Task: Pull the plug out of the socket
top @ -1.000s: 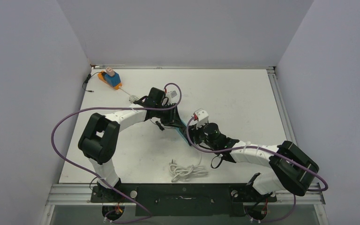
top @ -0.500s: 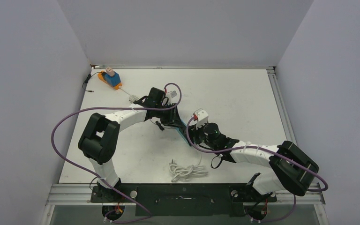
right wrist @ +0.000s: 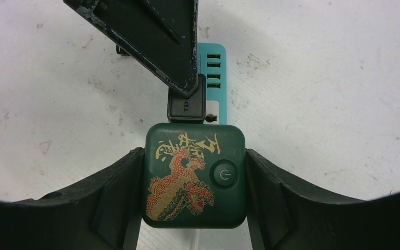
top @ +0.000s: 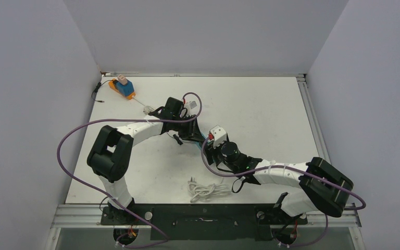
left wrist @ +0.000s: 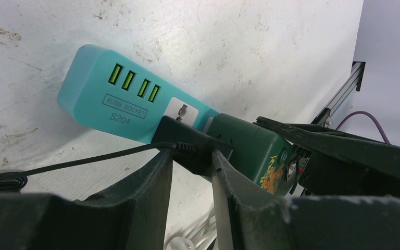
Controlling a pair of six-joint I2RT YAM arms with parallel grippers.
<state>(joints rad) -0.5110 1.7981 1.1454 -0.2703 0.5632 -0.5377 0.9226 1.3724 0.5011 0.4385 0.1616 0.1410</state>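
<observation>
I will pull the cube (right wrist: 192, 177) up with my right gripper and carry it to the right in the top view. I will then lower it and let go, because the tabletop is clear there.
The blue plug (top: 126, 88) with a pale pinkish top sits in the orange socket strip (top: 115, 86) at the table's far left corner, away from both grippers. My left gripper (top: 192, 136) (left wrist: 192, 156) is closed on a small black block (left wrist: 187, 140) with a thin black wire, plugged into a teal power strip (left wrist: 99, 94) mid-table. My right gripper (top: 209, 147) (right wrist: 194, 161) is closed on a dark green dragon-printed cube (right wrist: 192, 177), lifted just off the same teal strip (right wrist: 213, 62). The black block (right wrist: 186, 107) lies just beyond it.
A coiled white cable (top: 205, 190) lies near the front edge between the arm bases. A thin white cord with a white plug end (top: 147, 109) runs from the orange strip toward the left arm. Grey walls close in the left, back and right sides.
My right arm has shifted a little left and toward the near edge, covering more of the teal strip. The left arm and the blue plug have not moved.
</observation>
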